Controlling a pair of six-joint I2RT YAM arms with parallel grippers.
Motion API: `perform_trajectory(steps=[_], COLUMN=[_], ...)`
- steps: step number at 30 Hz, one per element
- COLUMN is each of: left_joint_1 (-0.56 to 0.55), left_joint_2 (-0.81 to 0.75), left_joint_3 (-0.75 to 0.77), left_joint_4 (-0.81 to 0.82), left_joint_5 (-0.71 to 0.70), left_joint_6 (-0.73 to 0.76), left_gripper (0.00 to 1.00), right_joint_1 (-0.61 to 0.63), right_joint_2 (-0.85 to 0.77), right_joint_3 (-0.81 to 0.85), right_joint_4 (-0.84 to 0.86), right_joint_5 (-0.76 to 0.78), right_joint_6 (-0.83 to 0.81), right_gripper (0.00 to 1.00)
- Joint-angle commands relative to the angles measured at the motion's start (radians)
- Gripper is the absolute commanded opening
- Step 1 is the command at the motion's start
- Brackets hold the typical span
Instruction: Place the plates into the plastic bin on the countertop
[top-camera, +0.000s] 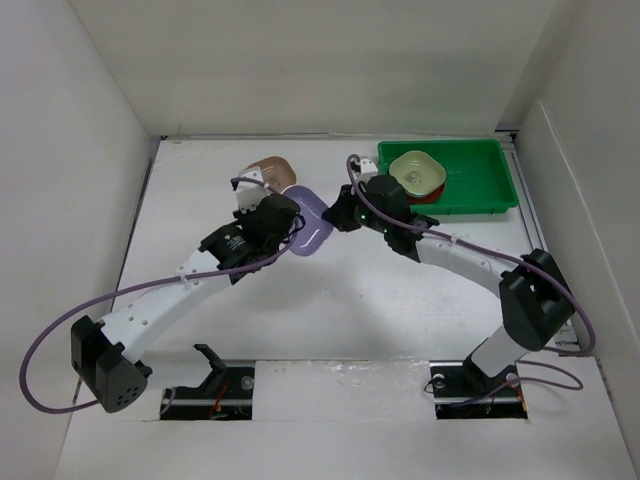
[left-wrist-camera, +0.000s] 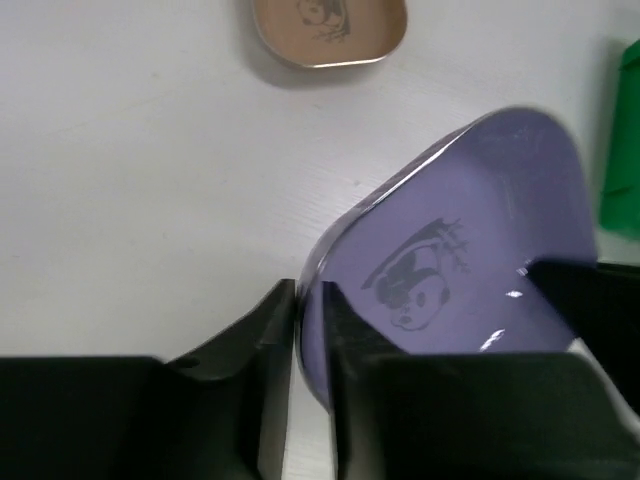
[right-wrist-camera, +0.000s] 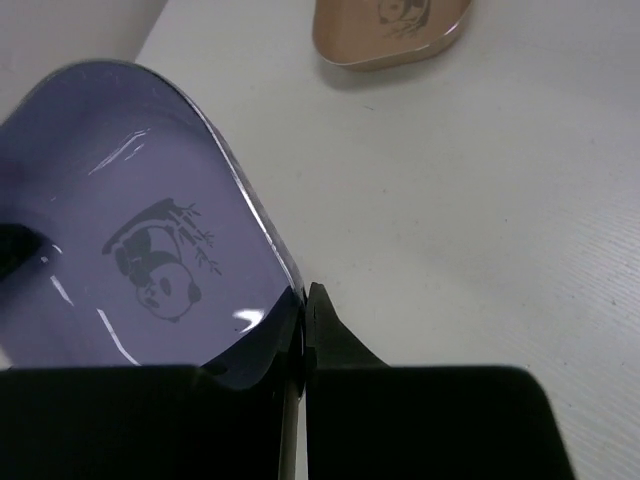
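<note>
Next, my right gripper carries the lilac plate outward over the pale green plate in the bin, then down onto that stack.
A lilac plate (top-camera: 312, 228) with a panda drawing is held tilted above the countertop (top-camera: 300, 310) between both arms. My left gripper (top-camera: 290, 222) is starting to open at its left rim, the rim still between the fingers (left-wrist-camera: 310, 300). My right gripper (top-camera: 338, 215) is shut on the opposite rim (right-wrist-camera: 305, 300). The lilac plate (left-wrist-camera: 470, 230) (right-wrist-camera: 130, 230) fills much of both wrist views. A tan-brown plate (top-camera: 270, 170) (left-wrist-camera: 330, 30) (right-wrist-camera: 390, 30) lies flat just behind. The green plastic bin (top-camera: 480, 180) at the back right holds a pale green plate (top-camera: 417, 172) stacked over a red plate (top-camera: 432, 196).
White walls enclose the countertop on the left, back and right. The bin's green edge (left-wrist-camera: 622, 150) shows at the right of the left wrist view. Purple cables trail from both arms.
</note>
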Motion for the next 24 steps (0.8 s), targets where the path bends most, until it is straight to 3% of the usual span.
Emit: perform_trajectory(steps=[1, 2, 3, 8, 14, 18, 21, 24], left_joint_1=[0.025, 0.026, 0.026, 0.035, 0.035, 0.053, 0.099, 0.099], left_joint_2=[-0.028, -0.016, -0.007, 0.062, 0.142, 0.185, 0.227, 0.251], left_joint_3=[0.035, 0.047, 0.063, 0.168, 0.198, 0.198, 0.221, 0.23], left_joint_4=[0.14, 0.102, 0.076, -0.067, -0.11, -0.04, 0.002, 0.032], left_joint_5=[0.042, 0.042, -0.001, -0.084, -0.095, -0.029, 0.083, 0.108], left_joint_6=[-0.007, -0.018, -0.039, -0.131, -0.122, -0.055, -0.015, 0.025], left_gripper=[0.17, 0.72, 0.99, 1.0, 1.0, 1.0, 1.0, 1.0], right_joint_1=[-0.024, -0.039, -0.051, -0.226, -0.427, -0.556, -0.607, -0.643], right_joint_2=[0.017, 0.003, 0.003, -0.04, 0.094, 0.212, 0.331, 0.448], right_joint_3=[-0.016, -0.016, -0.025, 0.02, 0.247, 0.454, 0.569, 0.718], right_joint_4=[0.063, 0.063, 0.063, -0.032, -0.204, -0.328, -0.408, -0.529], right_joint_5=[-0.063, -0.043, -0.03, 0.111, 0.181, 0.154, 0.132, 0.172], right_joint_6=[-0.009, 0.002, 0.015, 0.049, -0.161, -0.3, -0.385, -0.435], right_gripper=[0.0, 0.0, 0.0, 0.0, 0.0, 0.0, 0.0, 0.0])
